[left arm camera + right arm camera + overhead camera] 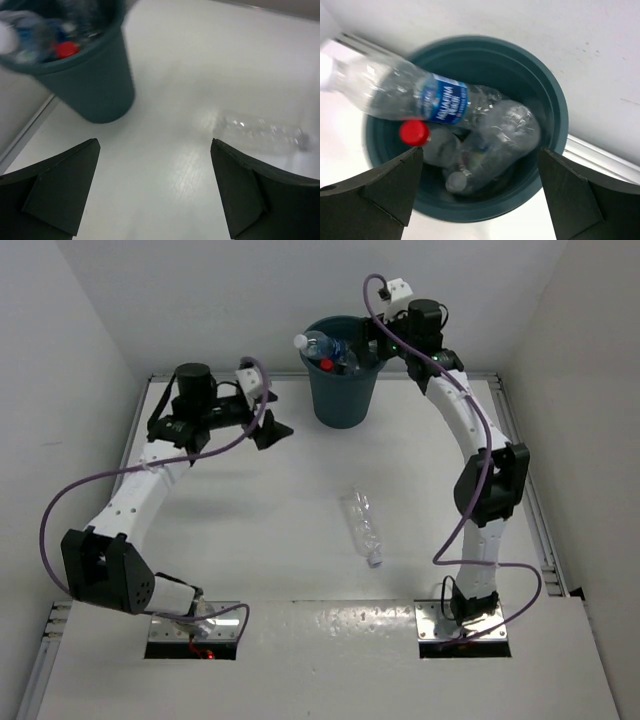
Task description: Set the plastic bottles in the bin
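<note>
The lying bottle's end with the cap (371,548) (294,139) is below my left gripper, to its right in the top view. My left gripper will next move down, back and across, and turn over that end.
The dark teal bin (345,400) stands at the back of the table and holds several plastic bottles. A blue-labelled one (440,102) lies slanted across the rim, its white cap (300,341) poking out on the left. Under it is a red-capped bottle (413,132) and a crumpled clear one (495,137). My right gripper (480,150) hangs open just above the bin (555,115) with nothing between its fingers. One clear bottle (363,525) lies on its side mid-table. My left gripper (270,430) is open and empty, left of the bin (100,90); the lying bottle (262,132) is beyond its right finger.
White walls close in the table at the back and on both sides. A raised metal rail (600,155) runs along the table edge right behind the bin. The arm bases (195,625) sit at the near edge.
</note>
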`<state>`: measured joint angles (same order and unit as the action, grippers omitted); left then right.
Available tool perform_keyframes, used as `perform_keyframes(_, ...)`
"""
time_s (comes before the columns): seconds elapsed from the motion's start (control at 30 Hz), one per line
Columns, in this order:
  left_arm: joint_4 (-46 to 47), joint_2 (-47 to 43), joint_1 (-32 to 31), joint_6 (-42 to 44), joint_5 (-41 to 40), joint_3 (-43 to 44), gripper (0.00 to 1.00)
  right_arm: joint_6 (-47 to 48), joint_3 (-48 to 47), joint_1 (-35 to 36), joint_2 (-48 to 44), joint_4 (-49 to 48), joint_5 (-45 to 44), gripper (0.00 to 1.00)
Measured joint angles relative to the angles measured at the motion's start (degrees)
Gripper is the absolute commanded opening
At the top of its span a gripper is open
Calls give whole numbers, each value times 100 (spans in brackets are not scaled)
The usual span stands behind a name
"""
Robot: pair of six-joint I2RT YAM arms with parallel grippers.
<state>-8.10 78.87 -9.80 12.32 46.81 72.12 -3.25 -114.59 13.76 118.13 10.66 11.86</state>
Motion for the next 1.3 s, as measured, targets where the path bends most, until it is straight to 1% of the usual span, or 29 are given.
perform_keyframes(0.13,-1034,127,-643,1425,522,424,99,-509,-131,-33,-251,179,133,94)
perform_keyframes(0.2,-1513,310,-1099,2170,570,767,97,-787,-136,-101,-702,258,179,94)
perform_keyframes(0.3,-2068,575,-1853,3292,411,1012,90,-1147,31,-424,-1578,297,245,94)
perform_keyframes(0.33,-2295,664,-2186,3777,254,1010,86,-1248,212,-608,-1954,330,271,94)
perform_keyframes(0.4,-2612,874,-2789,4636,-101,966,83,-1425,831,-1126,-2839,317,286,94)
perform_keyframes(0.5,-3101,1351,-3705,6057,-719,861,83,-1615,2120,-1976,-4127,321,299,94)
perform_keyframes(0.6,-3541,1915,-4306,7208,-1362,798,84,-1692,3176,-2457,-4892,514,407,94)
perform_keyframes(0.67,-3746,2256,-4592,7742,-1808,796,86,-1694,3611,-2686,-5088,791,531,92)
perform_keyframes(0.8,-4011,2747,-5071,8297,-2732,979,90,-1685,4030,-3154,-5062,1392,785,92)
perform_keyframes(0.93,-4081,2942,-5510,8498,-3353,1255,91,-1685,4120,-3508,-5101,1687,1016,92)
perform_keyframes(1.13,-4107,3248,-5925,8498,-4068,1456,93,-1670,4120,-3731,-5250,1766,1423,91)
perform_keyframes(1.3,-4197,3932,-6100,8338,-4822,1659,94,-1655,4144,-3980,-5366,1862,1755,91)
